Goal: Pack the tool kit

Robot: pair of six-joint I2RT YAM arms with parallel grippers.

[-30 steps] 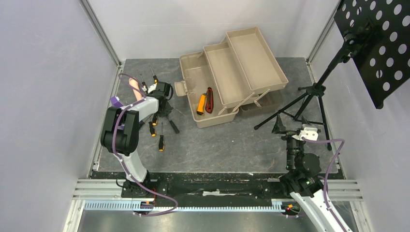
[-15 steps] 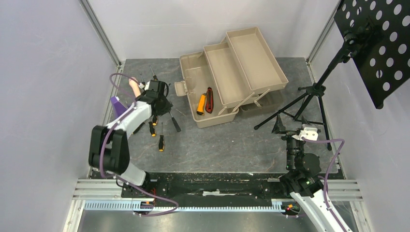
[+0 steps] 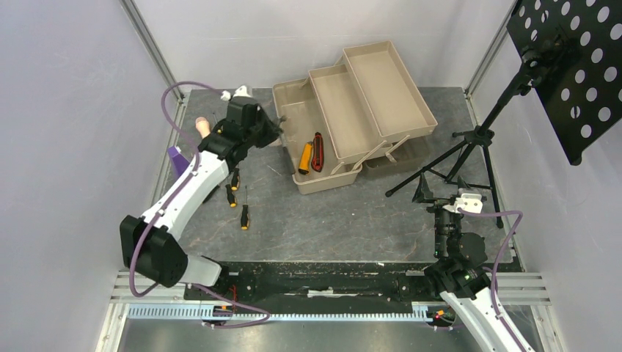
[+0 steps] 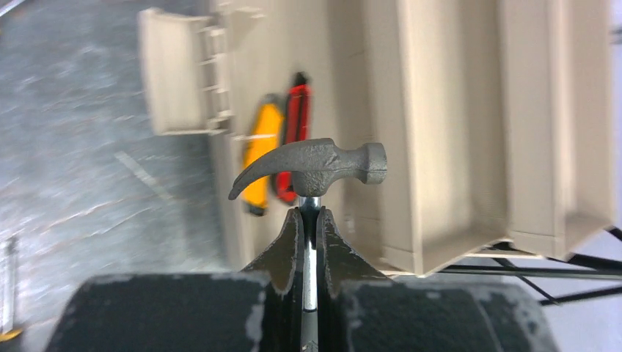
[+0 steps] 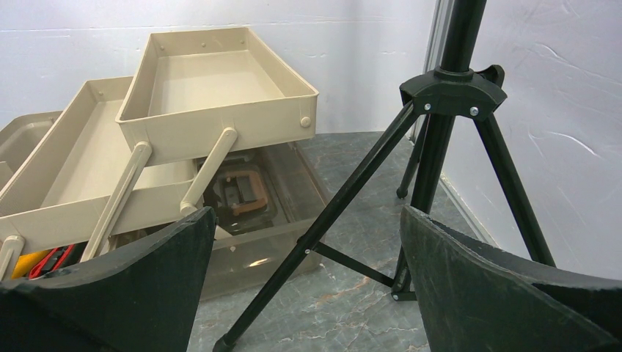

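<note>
My left gripper moves across the lowest tray next and releases the hammer (image 4: 315, 163) in the middle tray (image 4: 456, 125), since that lies to the gripper's right in the top view.
The tan toolbox (image 3: 381, 88) stands open at the back, its trays fanned out. An orange tool (image 3: 305, 158) and the red-black utility knife (image 3: 317, 151) lie in its lowest tray. My left gripper (image 3: 270, 126) is shut on the small hammer and holds it in the air by the toolbox's left end. In the left wrist view the hammer (image 4: 315, 163) sticks out head first beyond my gripper (image 4: 309, 214), over the knife (image 4: 293, 143). Orange-and-black screwdrivers (image 3: 244, 217) lie on the table at the left. My right gripper (image 5: 304, 293) is open and empty, near the tripod.
A black tripod (image 3: 477, 136) with a perforated board (image 3: 572, 66) stands at the right, its legs (image 5: 345, 198) close in front of my right gripper. A beige rod (image 3: 201, 126) and a purple block (image 3: 176, 156) lie by the left wall.
My left arm has lifted the hammer from among the screwdrivers and carried it up and right to the toolbox's left end. The right arm has not moved.
</note>
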